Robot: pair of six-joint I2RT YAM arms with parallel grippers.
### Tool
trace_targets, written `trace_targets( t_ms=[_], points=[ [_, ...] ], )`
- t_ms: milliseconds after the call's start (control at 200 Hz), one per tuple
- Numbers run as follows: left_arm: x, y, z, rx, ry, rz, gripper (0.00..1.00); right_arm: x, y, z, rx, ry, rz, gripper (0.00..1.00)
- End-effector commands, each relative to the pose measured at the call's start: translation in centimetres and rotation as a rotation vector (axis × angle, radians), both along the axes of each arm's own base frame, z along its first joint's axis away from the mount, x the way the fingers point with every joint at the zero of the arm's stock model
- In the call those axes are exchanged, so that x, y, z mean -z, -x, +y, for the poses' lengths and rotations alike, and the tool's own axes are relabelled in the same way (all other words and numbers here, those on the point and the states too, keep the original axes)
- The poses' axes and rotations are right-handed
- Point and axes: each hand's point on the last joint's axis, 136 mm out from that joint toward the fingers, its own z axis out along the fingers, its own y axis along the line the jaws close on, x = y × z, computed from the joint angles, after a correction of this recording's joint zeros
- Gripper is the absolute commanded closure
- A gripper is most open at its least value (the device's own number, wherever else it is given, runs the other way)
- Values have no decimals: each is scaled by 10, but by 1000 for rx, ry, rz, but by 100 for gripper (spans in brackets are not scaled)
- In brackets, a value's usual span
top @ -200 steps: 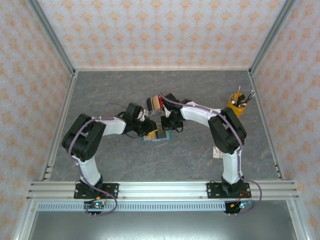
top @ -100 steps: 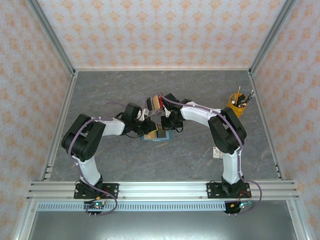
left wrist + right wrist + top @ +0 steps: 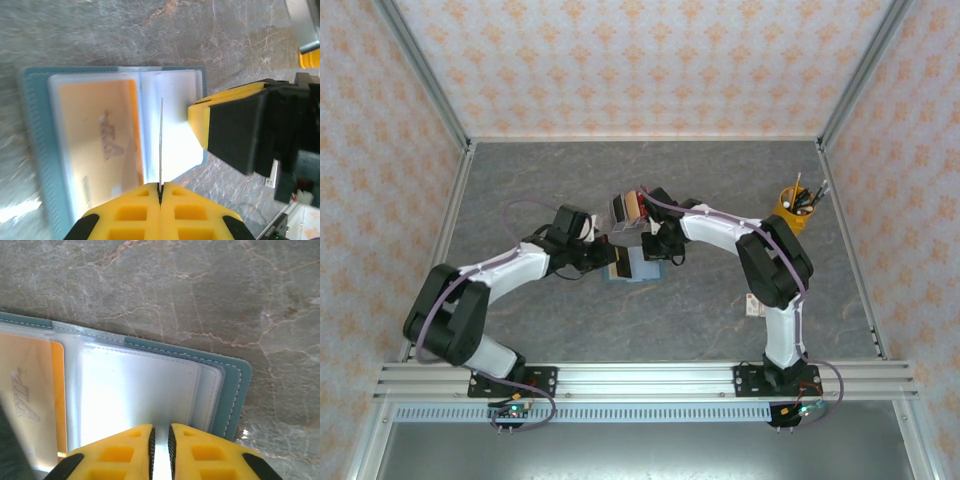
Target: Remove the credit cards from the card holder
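The thin card is dark, like the cards in the clear plastic box's dark section [image 3: 618, 209]. My left gripper will next carry the card up and outward, then lower it over that section and let go of it.
The blue-teal card holder [image 3: 35, 125] lies open on the grey table, also seen in the top view [image 3: 643, 270]. A tan-orange card [image 3: 100, 145] sits in its left clear pocket [image 3: 30, 385]. My left gripper [image 3: 161, 186] is shut on a thin card [image 3: 161, 140] seen edge-on, standing upright over the holder's fold. In the top view the left gripper [image 3: 613, 262] is at the holder's left edge. My right gripper [image 3: 160, 432] rests on the right-hand pocket of the holder [image 3: 232, 390], jaws nearly together with nothing between them; one of its fingers [image 3: 200, 120] shows beside the held card.
A clear box [image 3: 629, 208] of bank cards sits just behind the holder. A yellow pen cup [image 3: 797, 205] stands at the right rear. A small pink-and-white box [image 3: 753, 306] lies by the right arm's base. Patterned walls enclose the table.
The left arm has swung its elbow out to the left and drawn back, pulling the thin card leftward from the holder. The right arm has stayed put.
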Motion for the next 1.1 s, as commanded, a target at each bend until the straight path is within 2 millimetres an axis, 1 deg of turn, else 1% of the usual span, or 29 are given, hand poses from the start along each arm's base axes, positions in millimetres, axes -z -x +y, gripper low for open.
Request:
trace_targets(
  t_ms=[0,95,205,255,280,365,475,591,671,756,836,881,956,1021,1086,1096],
  points=[
    [-4,20,32,-41,-149,17,100,-8,2,-11,39,24,-19,79],
    [-27,24,49,-85,-211,-20,100,-33,-4,-4,69,-46,-68,72],
    [-50,28,68,-145,-294,-36,100,-63,-10,-3,115,-109,-141,63],
    [-58,28,76,-171,-324,-39,100,-73,-10,-4,131,-130,-168,58],
    [-61,29,78,-182,-337,-38,100,-78,-10,-6,141,-138,-182,56],
    [-73,27,83,-212,-376,-46,100,-93,-8,-16,179,-148,-237,44],
    [-87,19,78,-225,-433,-67,100,-103,-3,-37,231,-122,-305,32],
    [-99,3,68,-244,-514,-78,100,-107,5,-58,264,-93,-363,21],
    [-107,-14,59,-269,-574,-94,100,-107,9,-74,294,-62,-402,11],
    [-115,-32,48,-287,-627,-115,100,-106,15,-86,314,-47,-434,4],
    [-122,-52,39,-307,-670,-142,100,-104,21,-93,315,-48,-446,0],
    [-122,-64,32,-313,-677,-149,100,-102,24,-96,319,-44,-450,0],
    [-119,-85,22,-325,-680,-167,100,-97,27,-101,324,-29,-447,0],
    [-114,-100,15,-325,-690,-168,100,-91,31,-102,323,-23,-429,0],
    [-109,-113,13,-331,-718,-163,100,-87,34,-102,319,-29,-414,0],
    [-111,-114,13,-335,-718,-167,100,-86,35,-102,319,-29,-411,0]
  ],
)
